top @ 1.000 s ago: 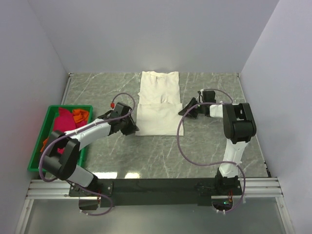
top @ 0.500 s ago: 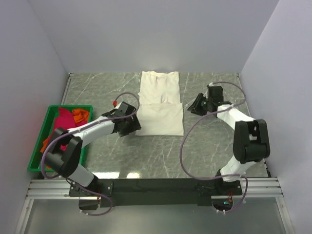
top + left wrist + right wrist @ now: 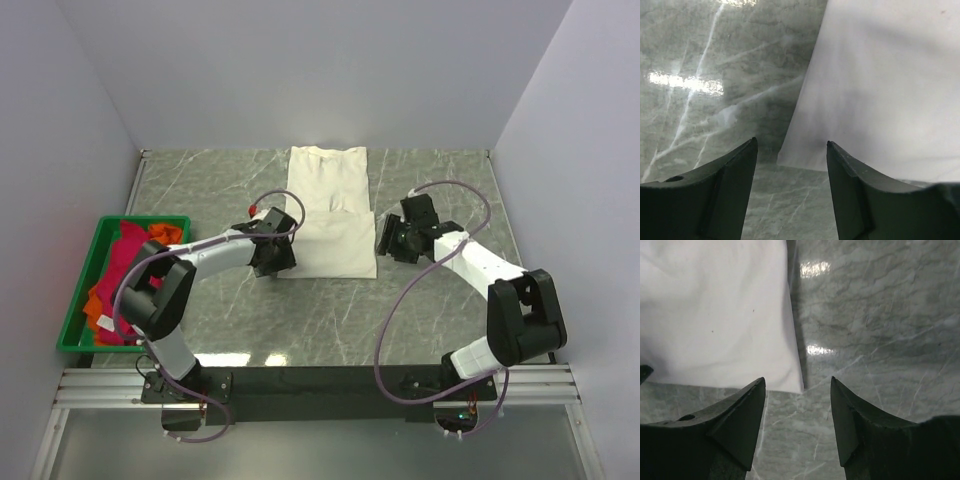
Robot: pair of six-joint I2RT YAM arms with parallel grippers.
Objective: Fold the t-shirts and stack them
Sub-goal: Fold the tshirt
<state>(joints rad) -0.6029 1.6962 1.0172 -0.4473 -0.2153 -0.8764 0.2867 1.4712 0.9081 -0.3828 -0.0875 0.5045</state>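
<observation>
The cream t-shirt's near corner [image 3: 374, 276] [image 3: 799, 388] lies below and to the left of the open fingers in the top view, so my right gripper goes down and to the left onto it next.
The cream t-shirt [image 3: 328, 215] lies flat at the middle back of the table, its lower half folded up over itself. My left gripper [image 3: 279, 262] hovers at its near left corner and my right gripper [image 3: 385, 243] at its near right edge. In the left wrist view the left gripper [image 3: 791, 142] stands open, with the shirt [image 3: 880, 85] and its corner lying just beyond the fingertips. The right gripper [image 3: 797, 379] is open in the same way over the shirt's [image 3: 715, 310] other corner. Neither holds anything. A crimson-pink t-shirt [image 3: 125, 262] and an orange one [image 3: 165, 235] lie crumpled in the crate.
A green plastic crate [image 3: 72, 318] stands at the left edge of the table. Grey walls close in the left, back and right sides. Bare marble table [image 3: 330, 320] spreads in front of the folded shirt.
Both grippers have opened. The left one slid right to the shirt's near left corner. The right one swung out to the right, then came back beside the shirt's right edge.
</observation>
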